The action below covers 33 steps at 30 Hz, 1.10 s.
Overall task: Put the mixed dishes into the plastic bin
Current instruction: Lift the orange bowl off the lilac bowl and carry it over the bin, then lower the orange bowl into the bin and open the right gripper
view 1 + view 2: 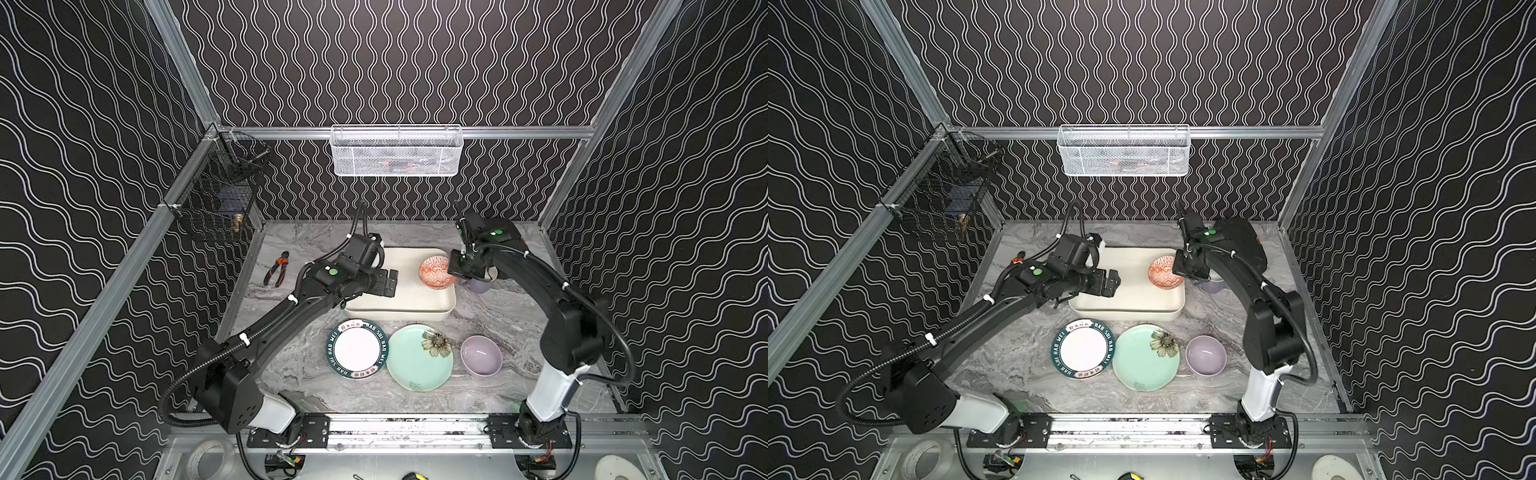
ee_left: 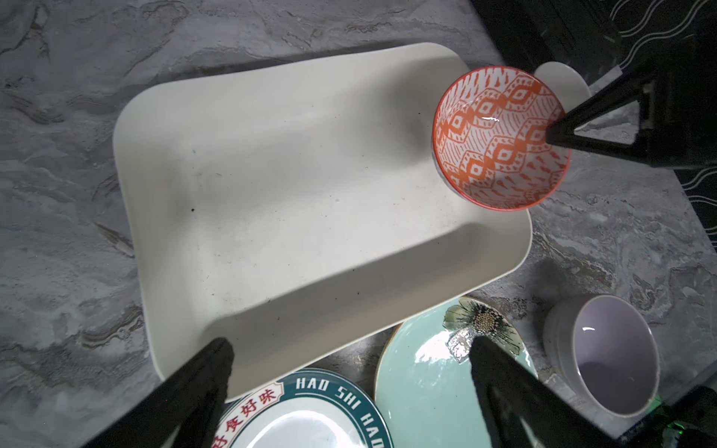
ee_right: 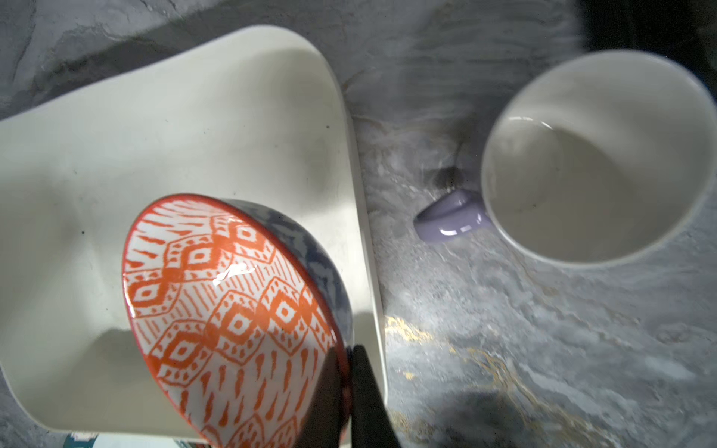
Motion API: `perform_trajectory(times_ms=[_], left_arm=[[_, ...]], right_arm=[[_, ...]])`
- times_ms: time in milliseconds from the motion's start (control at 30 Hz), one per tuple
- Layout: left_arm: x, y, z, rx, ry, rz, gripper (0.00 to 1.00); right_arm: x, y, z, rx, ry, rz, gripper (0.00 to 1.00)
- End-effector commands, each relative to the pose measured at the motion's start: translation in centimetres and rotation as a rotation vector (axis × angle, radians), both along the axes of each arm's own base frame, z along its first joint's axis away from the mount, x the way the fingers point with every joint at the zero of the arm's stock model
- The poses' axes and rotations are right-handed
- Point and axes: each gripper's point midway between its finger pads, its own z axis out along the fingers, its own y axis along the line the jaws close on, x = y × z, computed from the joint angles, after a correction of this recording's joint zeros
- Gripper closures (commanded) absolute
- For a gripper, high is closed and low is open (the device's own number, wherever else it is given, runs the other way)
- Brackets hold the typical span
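The bin's empty far corner by the mug lies below and outward, so my right gripper lowers slightly outward next and releases the bowl's rim there.
My right gripper (image 3: pixel 349 353) is shut on the rim of the orange-patterned bowl (image 3: pixel 232 310), which hangs tilted over the right end of the cream plastic bin (image 1: pixel 415 301). In both top views the bowl (image 1: pixel 1165 272) shows there. My left gripper (image 2: pixel 351 345) is open and holds nothing, over the bin's left part (image 1: pixel 386 282). A lavender mug (image 3: pixel 597 163) stands upright just right of the bin. In front of the bin lie a white plate with a green lettered rim (image 1: pixel 356 348), a mint plate with a flower (image 1: pixel 417 359) and a lavender bowl (image 1: pixel 481 355).
Orange-handled pliers (image 1: pixel 276 268) lie on the marble table left of the bin. A white mesh basket (image 1: pixel 397 151) hangs on the back rail. A black wire basket (image 1: pixel 216 199) hangs on the left wall. A tape roll (image 1: pixel 208 457) sits below the front rail.
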Motion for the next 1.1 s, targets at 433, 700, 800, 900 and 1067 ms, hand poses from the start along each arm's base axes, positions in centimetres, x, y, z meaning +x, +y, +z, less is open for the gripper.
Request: perform_trajectory(times_ms=[433, 700, 800, 900, 1067], left_arm=[[0.6, 2.1, -0.8, -0.021, 0.027, -0.015, 0.02], [1.0, 2.3, -1.2, -0.028, 0.032, -0.014, 0.02], [1.0, 2.2, -1.2, -0.033, 0.035, -0.014, 0.02], [1.1, 2.1, -1.2, -0.038, 0.038, -0.016, 0.01], [1.2, 2.1, -1.2, -0.044, 0.038, -0.014, 0.01]], right_arm=[[6.4, 0.8, -5.3, -0.033, 0.026, 0.004, 0.98], [6.9, 0.7, -5.7, -0.038, 0.034, 0.015, 0.76], [6.9, 0.8, -5.2, -0.031, 0.026, 0.021, 0.61], [6.8, 0.8, -4.5, -0.032, 0.017, 0.025, 0.58], [6.4, 0.3, -3.5, -0.043, 0.012, 0.022, 0.57]])
